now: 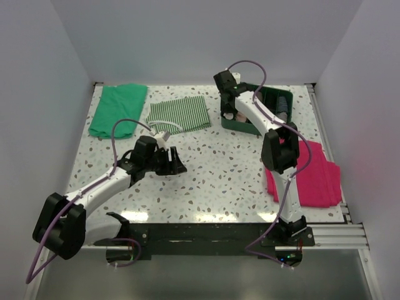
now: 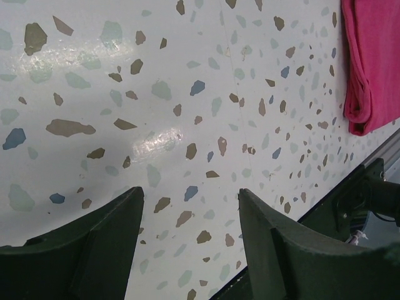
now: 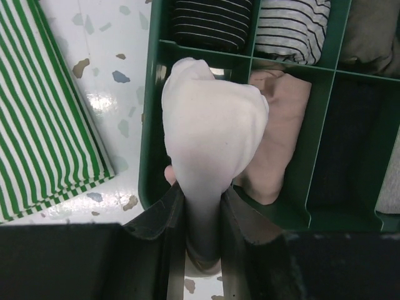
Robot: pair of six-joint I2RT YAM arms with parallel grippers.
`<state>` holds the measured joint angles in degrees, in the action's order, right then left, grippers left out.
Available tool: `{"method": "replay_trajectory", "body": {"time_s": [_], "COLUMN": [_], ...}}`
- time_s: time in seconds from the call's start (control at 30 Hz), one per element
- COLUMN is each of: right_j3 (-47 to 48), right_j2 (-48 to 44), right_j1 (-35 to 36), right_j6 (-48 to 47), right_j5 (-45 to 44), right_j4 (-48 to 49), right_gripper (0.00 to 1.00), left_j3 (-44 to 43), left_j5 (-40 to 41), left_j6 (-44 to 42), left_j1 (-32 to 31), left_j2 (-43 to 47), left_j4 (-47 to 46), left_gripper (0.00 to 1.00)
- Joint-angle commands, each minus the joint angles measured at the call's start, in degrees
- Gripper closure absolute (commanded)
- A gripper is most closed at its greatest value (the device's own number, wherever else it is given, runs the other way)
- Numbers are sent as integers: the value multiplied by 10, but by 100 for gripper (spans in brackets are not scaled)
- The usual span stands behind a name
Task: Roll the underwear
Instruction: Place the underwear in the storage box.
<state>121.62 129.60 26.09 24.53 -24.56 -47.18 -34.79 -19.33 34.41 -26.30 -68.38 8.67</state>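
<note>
The underwear still hangs above the bin's corner section, so my right gripper should next go down into that section and let go of the underwear.
The underwear is a pale pink, almost white roll, pinched at its near end by my right gripper, which is shut on it. The roll hangs over the left compartment of a green divided bin, at the bin's near-left corner. From above, my right gripper is at the left end of the bin at the back of the table. My left gripper hovers low over bare speckled tabletop left of centre; its fingers stand wide apart with nothing between them.
The bin holds other rolls: black striped, grey striped, a beige one. A green-and-white striped cloth lies left of the bin, a plain green cloth at far left. A magenta cloth lies near the right edge.
</note>
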Motion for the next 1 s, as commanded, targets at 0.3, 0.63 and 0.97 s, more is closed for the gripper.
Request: {"method": "replay_trajectory", "body": {"time_s": [0.3, 0.63, 0.97], "right_j3": [88, 89, 123], "right_j2": [51, 84, 106], "right_j1": [-11, -14, -14], "right_j6": [-41, -67, -99], "right_j5": [10, 35, 57], "right_j4": [-21, -38, -85], "right_gripper": [100, 100, 100], "left_j3": [2, 2, 3], "left_j5": [-9, -11, -13], "left_j6": [-20, -23, -25], "left_j1": [2, 3, 2], "left_j2": [-19, -31, -34], "left_j4": [-18, -16, -17], "left_gripper": [34, 35, 35]}}
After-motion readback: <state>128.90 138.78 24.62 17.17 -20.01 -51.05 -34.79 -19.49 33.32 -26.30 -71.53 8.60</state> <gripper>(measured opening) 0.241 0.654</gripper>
